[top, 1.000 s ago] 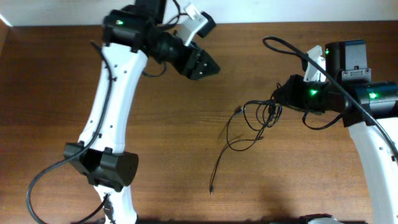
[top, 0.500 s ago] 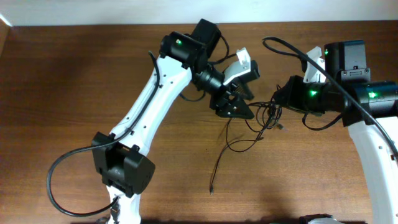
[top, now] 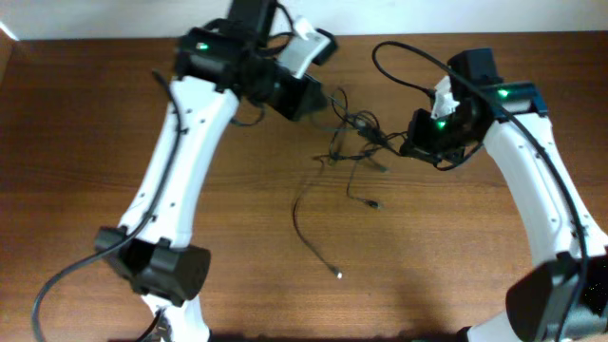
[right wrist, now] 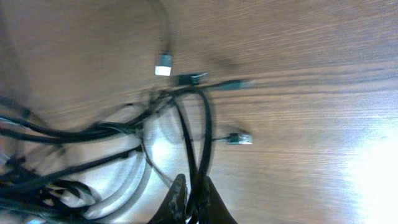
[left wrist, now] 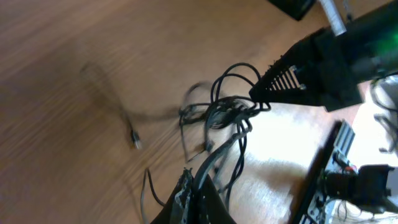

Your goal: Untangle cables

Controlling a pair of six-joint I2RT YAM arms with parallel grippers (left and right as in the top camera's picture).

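Observation:
The right gripper moves to the right in the overhead view next, over bare wood. It lets go of the strands there, since they bunch in a clump between both grippers.
The cables (top: 356,133) form a thin black clump stretched between my two grippers at the table's upper middle. My left gripper (top: 321,97) is shut on a strand at the clump's left; its wrist view shows the fingertips (left wrist: 191,185) pinching a cable below the knot (left wrist: 224,113). My right gripper (top: 407,144) is shut on strands at the clump's right, which run up between its tips (right wrist: 193,186). One loose strand (top: 309,233) trails down to a plug (top: 339,275). Small plugs (right wrist: 163,64) (right wrist: 239,138) lie on the wood.
The brown wooden table (top: 114,190) carries only the cables. A white wall strip (top: 427,14) borders the far edge. The left arm's white links (top: 180,161) cross the left half, and the right arm (top: 541,199) rises along the right side.
My left gripper has shut on a cable and drawn back up-left. The right arm has shifted left and toward the far edge. The clump now spans the two grippers, and the loose strand's plug has stayed near the same spot.

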